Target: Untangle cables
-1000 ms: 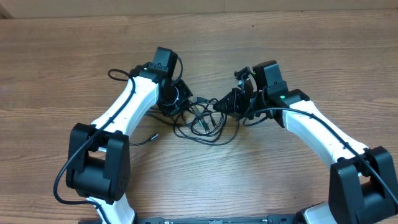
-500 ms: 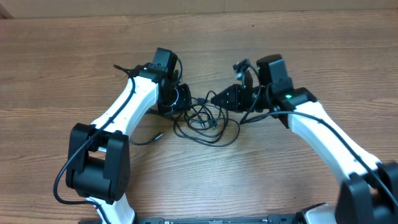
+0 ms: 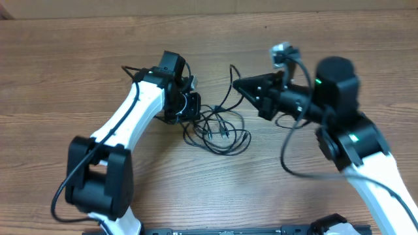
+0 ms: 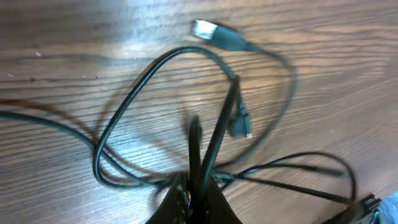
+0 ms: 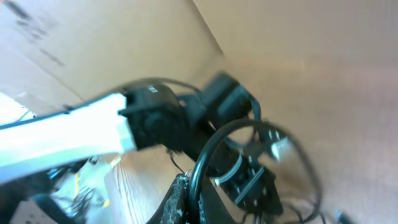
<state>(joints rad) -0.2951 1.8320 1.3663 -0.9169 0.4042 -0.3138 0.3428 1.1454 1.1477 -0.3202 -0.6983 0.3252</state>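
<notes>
The robot's right gripper will next move back and to the right in the overhead view over bare tabletop as the held cable rises from the tangle, and it will release the cable.
The cables (image 3: 222,130) are thin black cords lying in loose loops on the wooden table between the arms. My left gripper (image 3: 195,108) sits at the left edge of the bundle. In the left wrist view it (image 4: 199,194) is shut on two cable strands (image 4: 134,93), beyond which lie a USB plug (image 4: 208,29) and a smaller plug (image 4: 242,124). My right gripper (image 3: 239,83) is raised above the tangle's upper right. It (image 5: 189,200) is shut on one black cable (image 5: 208,148) that arcs upward, with a plug (image 5: 277,146) dangling.
The wooden table (image 3: 65,59) stretches all around the tangle. The left arm's white link (image 3: 134,114) and the right arm's black wrist (image 3: 333,81) flank the cables. A thicker black arm wire (image 3: 287,147) hangs beside the right arm. Cardboard (image 5: 311,50) fills the right wrist view's background.
The right arm has risen and swung right, drawing one strand up and out of the tangle. The left gripper stays nearly in place, holding the bundle, whose loops still cover about the same area.
</notes>
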